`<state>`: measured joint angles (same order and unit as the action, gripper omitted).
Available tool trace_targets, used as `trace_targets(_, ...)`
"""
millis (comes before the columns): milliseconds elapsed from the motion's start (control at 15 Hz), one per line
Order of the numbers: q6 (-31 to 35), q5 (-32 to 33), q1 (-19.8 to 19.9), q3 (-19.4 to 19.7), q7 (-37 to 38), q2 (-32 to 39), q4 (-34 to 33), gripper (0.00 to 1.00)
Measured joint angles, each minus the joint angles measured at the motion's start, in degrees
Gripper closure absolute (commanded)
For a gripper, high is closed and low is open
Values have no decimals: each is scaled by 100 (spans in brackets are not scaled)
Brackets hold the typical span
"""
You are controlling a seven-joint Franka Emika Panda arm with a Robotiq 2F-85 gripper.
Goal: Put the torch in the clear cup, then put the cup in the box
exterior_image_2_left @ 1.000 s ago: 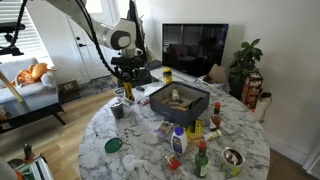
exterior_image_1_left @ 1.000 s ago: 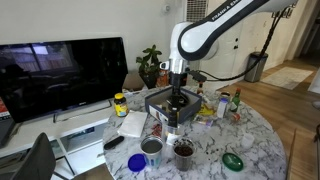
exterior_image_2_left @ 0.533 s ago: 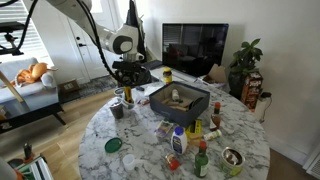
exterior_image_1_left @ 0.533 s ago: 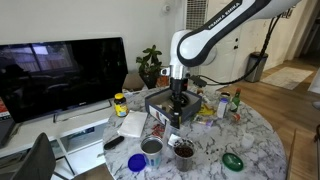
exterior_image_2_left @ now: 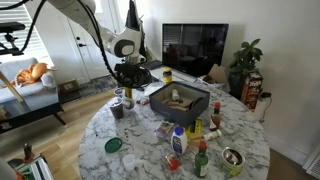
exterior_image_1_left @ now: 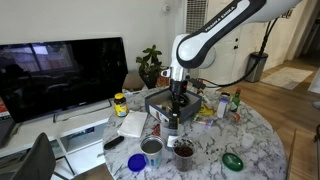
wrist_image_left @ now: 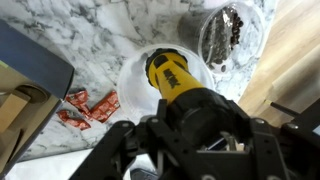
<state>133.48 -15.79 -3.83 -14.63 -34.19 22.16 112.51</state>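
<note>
My gripper eases slightly down and across toward the box (wrist_image_left: 35, 62) next, then releases the torch in the clear cup (wrist_image_left: 138, 90), since the yellow end already sits inside its rim.
My gripper (wrist_image_left: 185, 140) is shut on the torch (wrist_image_left: 172, 78), a black body with a yellow end that points down. The yellow end sits inside the rim of the clear cup (wrist_image_left: 128, 82), which stands on the marble table. In both exterior views the gripper (exterior_image_1_left: 173, 116) (exterior_image_2_left: 126, 90) hangs straight down over the cup, beside the dark grey box (exterior_image_1_left: 158, 100) (exterior_image_2_left: 180, 103). A corner of the box (wrist_image_left: 35, 62) shows at the left of the wrist view. The cup itself is hard to make out in the exterior views.
Another clear cup with dark bits (wrist_image_left: 225, 35) stands close to the clear cup, and red packets (wrist_image_left: 85, 105) lie beside it. Two cups (exterior_image_1_left: 152, 148) (exterior_image_1_left: 183, 150), a blue lid (exterior_image_1_left: 136, 161), a green lid (exterior_image_1_left: 232, 160), a yellow-lidded jar (exterior_image_1_left: 120, 103) and bottles (exterior_image_2_left: 178, 140) crowd the round table.
The gripper has sunk a little with the torch toward the clear cup. Nothing else has moved.
</note>
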Motion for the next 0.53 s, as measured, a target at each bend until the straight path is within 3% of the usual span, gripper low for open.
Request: trace_targets(533, 10, 345, -110, -58, 102, 104, -17, 66)
